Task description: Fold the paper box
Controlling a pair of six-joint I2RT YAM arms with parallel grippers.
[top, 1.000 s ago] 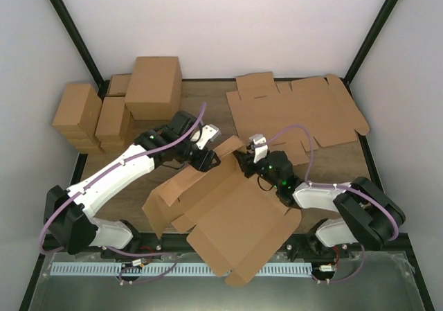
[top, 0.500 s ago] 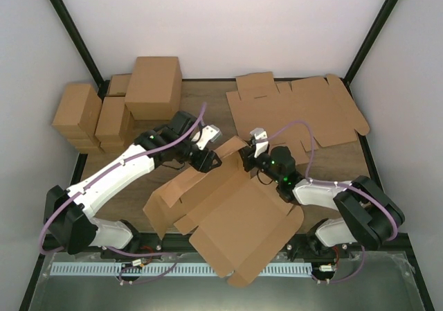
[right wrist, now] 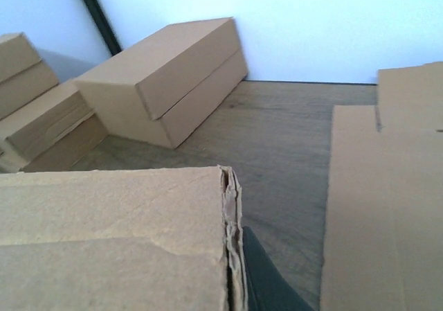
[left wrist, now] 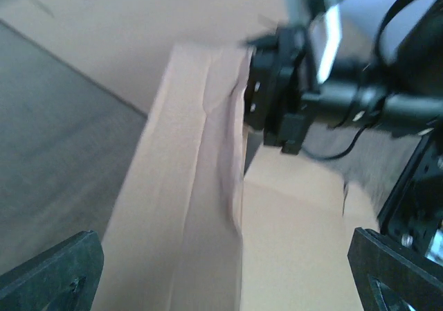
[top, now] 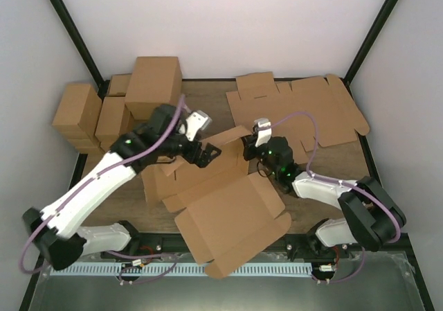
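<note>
My right gripper turns next and swings the far end of the box's doubled-over side toward the flat cardboard blanks (top: 289, 116) (right wrist: 381, 193). The large flat panel hangs over the table's near edge.
The paper box (top: 232, 217) lies half folded in the middle of the table, with a large flat panel hanging over the near edge. One doubled-over wall (left wrist: 201, 186) stands up between the arms. My right gripper (top: 250, 148) is shut on the far end of that wall. In the right wrist view one dark finger (right wrist: 266, 280) presses against the layered cardboard edge (right wrist: 232, 221); the other finger is hidden behind it. My left gripper (top: 202, 153) is open above the wall. Its fingertips (left wrist: 48, 273) stand wide apart, holding nothing.
Finished brown cartons (top: 154, 86) are stacked at the back left, with smaller ones (top: 76, 113) beside them. Flat cardboard blanks (top: 297, 110) cover the back right of the table. Black frame posts (top: 73, 34) rise at both rear corners.
My left gripper has opened, let go of the cardboard and moved up. My right gripper has shut on the folded wall. The paper box has shifted left.
</note>
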